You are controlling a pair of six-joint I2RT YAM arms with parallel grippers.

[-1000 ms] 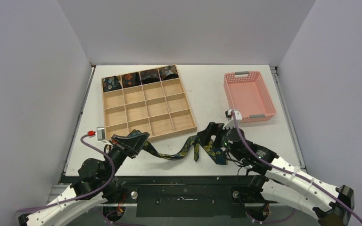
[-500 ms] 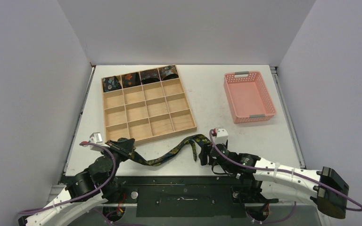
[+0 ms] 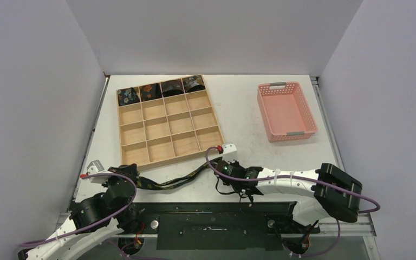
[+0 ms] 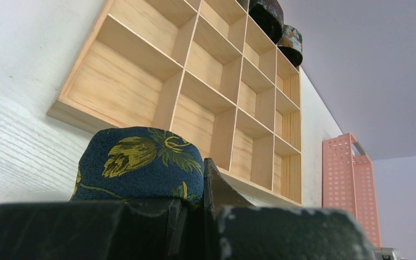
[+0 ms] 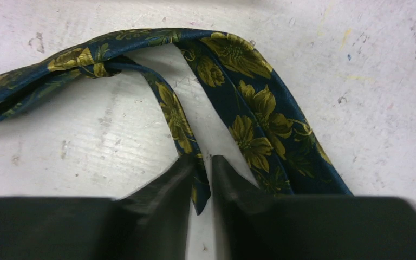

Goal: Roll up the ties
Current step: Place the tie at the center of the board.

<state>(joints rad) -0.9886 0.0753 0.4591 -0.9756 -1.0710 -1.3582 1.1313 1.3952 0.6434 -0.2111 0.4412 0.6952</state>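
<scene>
My left gripper next moves down toward the bare tabletop before the tray and releases the navy tie's end there, since that part leaves room.
A navy tie (image 3: 181,177) with yellow flowers lies stretched along the near table edge between both grippers. My left gripper (image 3: 123,174) is shut on its left end; in the left wrist view the fabric (image 4: 141,162) folds over one finger of that gripper (image 4: 196,187). My right gripper (image 3: 223,169) is shut on the tie's narrow tail (image 5: 181,122), which runs in between the fingertips (image 5: 219,168) of the gripper (image 5: 200,165). The wider strip (image 5: 254,116) passes just right of the jaws. Several rolled ties (image 3: 161,88) fill the tray's back row.
The wooden compartment tray (image 3: 168,130) lies just beyond the tie; the left wrist view shows its near compartments (image 4: 195,92) and two coils (image 4: 279,24). A pink basket (image 3: 286,111) stands at the back right, its end showing (image 4: 352,184) in the left wrist view.
My right gripper swung left along the near edge to over the tie's narrow tail. My left gripper drew back to the left with its end, pulling the tie straighter.
</scene>
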